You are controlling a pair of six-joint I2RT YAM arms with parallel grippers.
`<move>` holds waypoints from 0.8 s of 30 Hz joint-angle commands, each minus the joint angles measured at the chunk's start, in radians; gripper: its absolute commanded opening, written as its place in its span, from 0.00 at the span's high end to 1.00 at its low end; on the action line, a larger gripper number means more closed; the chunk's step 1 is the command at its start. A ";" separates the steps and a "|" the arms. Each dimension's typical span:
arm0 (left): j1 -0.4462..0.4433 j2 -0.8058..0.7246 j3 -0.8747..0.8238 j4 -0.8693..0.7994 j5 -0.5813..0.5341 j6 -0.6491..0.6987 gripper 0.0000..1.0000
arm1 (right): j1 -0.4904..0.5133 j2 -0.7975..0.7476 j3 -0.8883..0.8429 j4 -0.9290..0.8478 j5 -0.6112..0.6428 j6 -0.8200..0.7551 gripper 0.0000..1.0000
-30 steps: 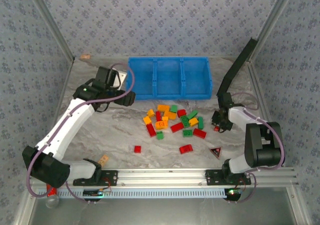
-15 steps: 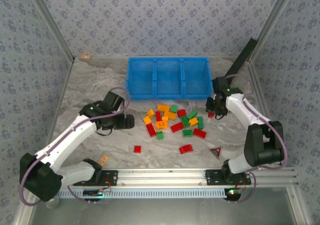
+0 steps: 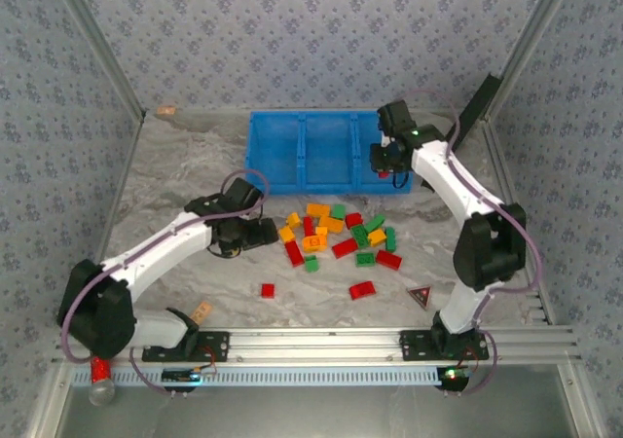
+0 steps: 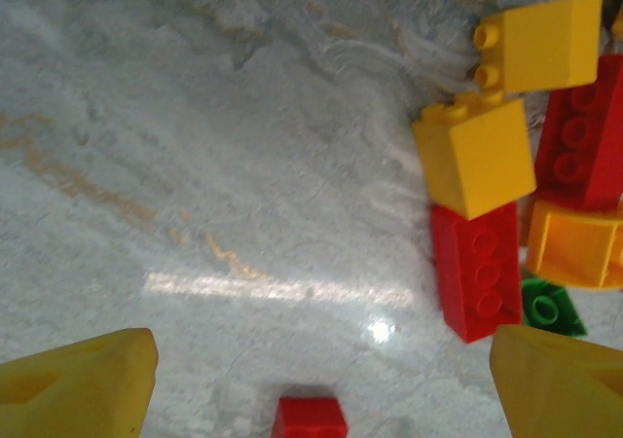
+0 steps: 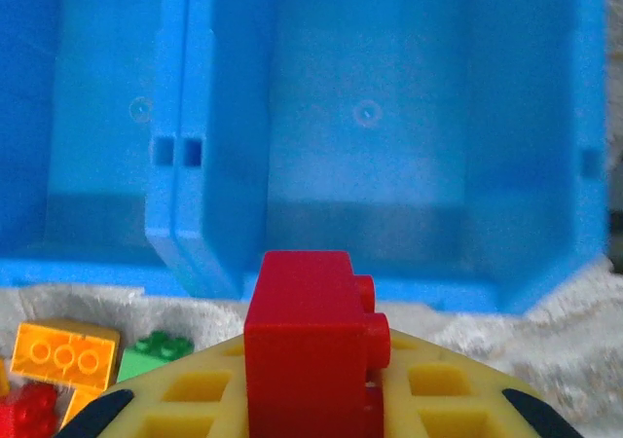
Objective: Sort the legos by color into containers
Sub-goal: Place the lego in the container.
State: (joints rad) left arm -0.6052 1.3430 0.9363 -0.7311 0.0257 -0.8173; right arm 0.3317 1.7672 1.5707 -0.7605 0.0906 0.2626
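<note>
Next, my right gripper eases outward past the tray's front rim, then down, and releases the red brick. This is because the tray section's bare bottom lies below and outward.
The legos [image 3: 336, 234] lie in a red, green and orange-yellow pile mid-table. My left gripper [image 3: 269, 232] hangs open at the pile's left edge. Its yellow fingertips [image 4: 83, 384] straddle bare table, with a small red brick [image 4: 310, 419] between them at the lower edge. A long red brick [image 4: 477, 268] and yellow bricks [image 4: 477, 156] lie to the right. My right gripper [image 3: 389, 168] is shut on a red brick [image 5: 311, 311]. It hovers at the front of the right compartment of the containers, a blue three-part tray [image 3: 326, 117]. The tray's divider [image 5: 204, 165] shows ahead.
Two stray red bricks [image 3: 267, 289] [image 3: 362, 289] lie near the front. A black-and-red triangular piece [image 3: 421, 296] sits at front right. An orange piece [image 3: 201, 311] lies by the left arm's base. A red cylinder [image 3: 97, 370] is past the front left corner.
My right arm has swung from the table's right side up to the tray's right compartment with the red brick. My left arm has moved from the tray's left end down to the pile.
</note>
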 commanded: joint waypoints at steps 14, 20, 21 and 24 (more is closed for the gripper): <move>-0.044 0.309 0.207 0.120 0.021 0.003 0.12 | -0.047 0.325 0.210 0.069 0.017 -0.060 0.78; -0.045 0.375 0.243 0.104 0.049 0.008 0.14 | -0.064 0.366 0.213 0.082 -0.008 -0.054 0.74; -0.046 0.384 0.246 0.102 0.056 0.009 0.14 | -0.065 0.370 0.213 0.082 -0.012 -0.054 0.73; -0.048 0.416 0.257 0.094 0.082 0.016 0.14 | -0.069 0.379 0.213 0.081 -0.014 -0.054 0.71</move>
State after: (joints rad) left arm -0.6441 1.7340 1.1584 -0.6167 0.0681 -0.8131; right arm 0.2687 2.1265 1.7531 -0.6792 0.0895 0.2188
